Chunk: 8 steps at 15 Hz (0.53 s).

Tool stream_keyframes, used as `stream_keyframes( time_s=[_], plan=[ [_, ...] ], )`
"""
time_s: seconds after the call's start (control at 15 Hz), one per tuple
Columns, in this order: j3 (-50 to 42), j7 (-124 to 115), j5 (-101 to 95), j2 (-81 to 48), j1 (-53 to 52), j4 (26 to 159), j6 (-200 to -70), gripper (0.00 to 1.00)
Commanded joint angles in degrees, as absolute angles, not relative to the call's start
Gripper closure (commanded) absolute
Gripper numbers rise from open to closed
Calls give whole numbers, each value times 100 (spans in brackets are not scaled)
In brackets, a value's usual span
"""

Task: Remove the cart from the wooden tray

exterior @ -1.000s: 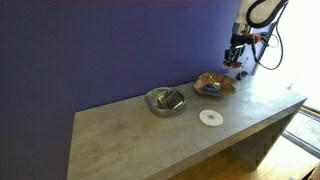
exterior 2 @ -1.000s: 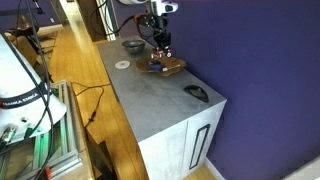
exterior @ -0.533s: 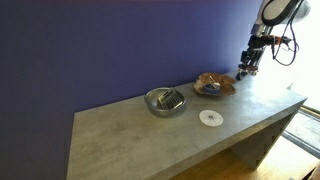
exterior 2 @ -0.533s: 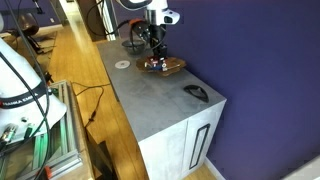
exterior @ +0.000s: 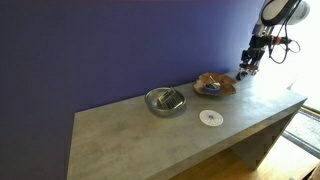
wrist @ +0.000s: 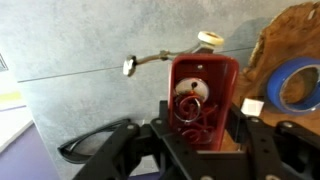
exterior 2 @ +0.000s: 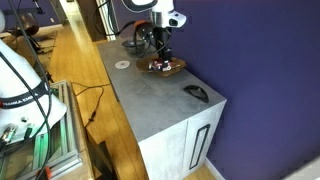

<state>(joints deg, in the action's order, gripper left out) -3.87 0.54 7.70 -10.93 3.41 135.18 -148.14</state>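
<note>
I will move my gripper away next, turning it, and then lower the cart beside the black curved object.
My gripper (wrist: pixel 203 118) is shut on the cart (wrist: pixel 205 72), a small red toy cart with a wire handle and white wheels. In the wrist view the cart hangs over the grey tabletop, just beside the wooden tray (wrist: pixel 292 38). The brown wavy-rimmed tray holds a blue ring (wrist: pixel 303 84). In both exterior views the gripper (exterior: pixel 246 66) (exterior 2: pixel 163 52) is at the edge of the tray (exterior: pixel 214 85) (exterior 2: pixel 170 69), a little above the table.
A shiny steel bowl (exterior: pixel 165 100) (exterior 2: pixel 133 44) and a small flat white disc (exterior: pixel 210 117) (exterior 2: pixel 122 65) lie on the grey table (exterior: pixel 140 140). A black curved object (exterior 2: pixel 197 93) (wrist: pixel 95 145) lies past the tray near the table's end. The purple wall is close behind.
The gripper has moved from over the tray to its side and a little lower, carrying the cart with it. Tray, bowl and disc have not moved.
</note>
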Motion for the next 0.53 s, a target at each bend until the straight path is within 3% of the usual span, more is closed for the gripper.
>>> stream_keyframes(
  time_s=[0.0, 0.47],
  plan=[
    [-538, 361, 1352, -1474, 907, 13179, -14912, 70],
    [-755, 213, 1574, -2088, 1464, 13144, -15410, 70]
  ],
)
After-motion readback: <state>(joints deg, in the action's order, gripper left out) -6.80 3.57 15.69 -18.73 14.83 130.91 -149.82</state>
